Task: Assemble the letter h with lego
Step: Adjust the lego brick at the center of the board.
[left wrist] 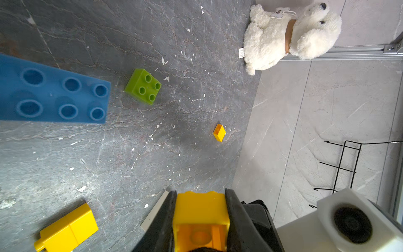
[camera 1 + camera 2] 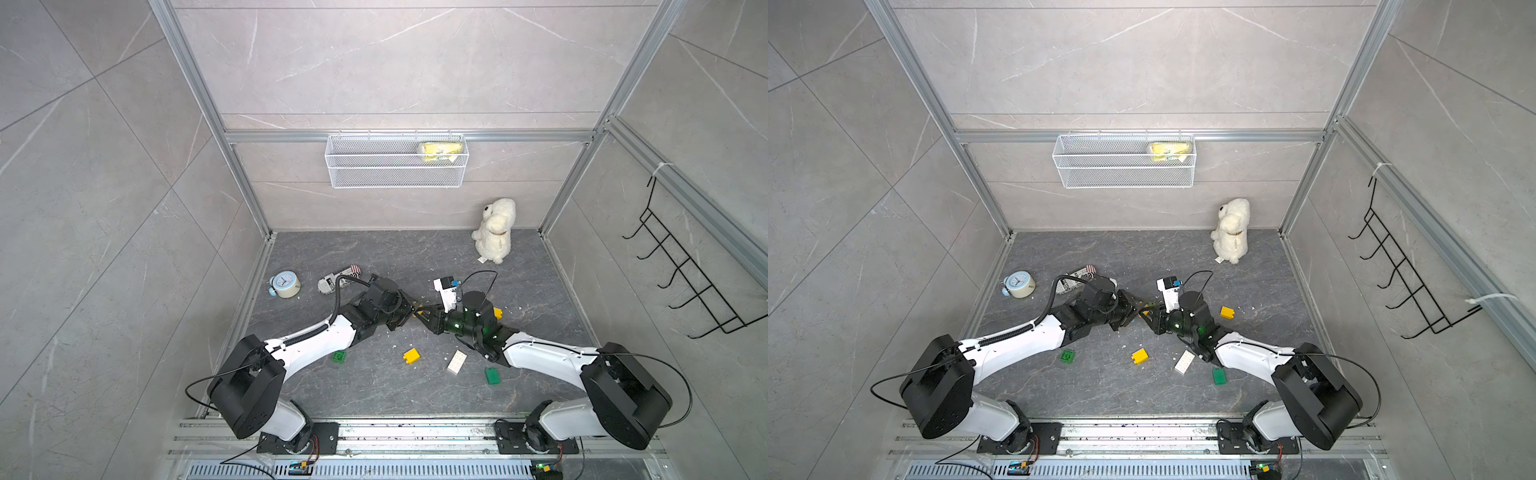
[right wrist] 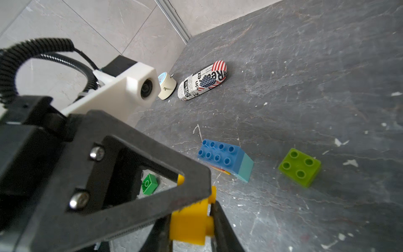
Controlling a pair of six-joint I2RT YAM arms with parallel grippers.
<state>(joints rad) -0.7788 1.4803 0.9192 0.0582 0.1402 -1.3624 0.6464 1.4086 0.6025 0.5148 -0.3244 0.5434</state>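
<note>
The right gripper turns its fingers downward next, lowers the yellow brick (image 1: 201, 209) onto the clear floor below, beside the lime square brick, and releases it.
My two grippers meet tip to tip above the middle of the floor. My left gripper (image 1: 200, 194) is shut on a yellow lego brick (image 1: 201, 209), seen from its hollow underside. In the right wrist view my right gripper (image 3: 192, 211) has both fingers against yellow lego (image 3: 188, 222); I cannot tell whether this is the same brick or a joined one. A blue oblong brick (image 3: 224, 159) and a lime square brick (image 3: 299, 167) lie beyond. In a top view, loose green (image 2: 338, 356), yellow (image 2: 411, 356), white (image 2: 457, 361) and flat green (image 2: 492, 375) bricks lie nearer the arm bases.
A white plush toy (image 2: 494, 230) sits at the back right corner. An alarm clock (image 2: 284, 284) and a newspaper-print pouch (image 2: 343, 280) lie at the left. A wire basket (image 2: 397, 160) hangs on the back wall, a black hook rack (image 2: 685, 270) on the right wall.
</note>
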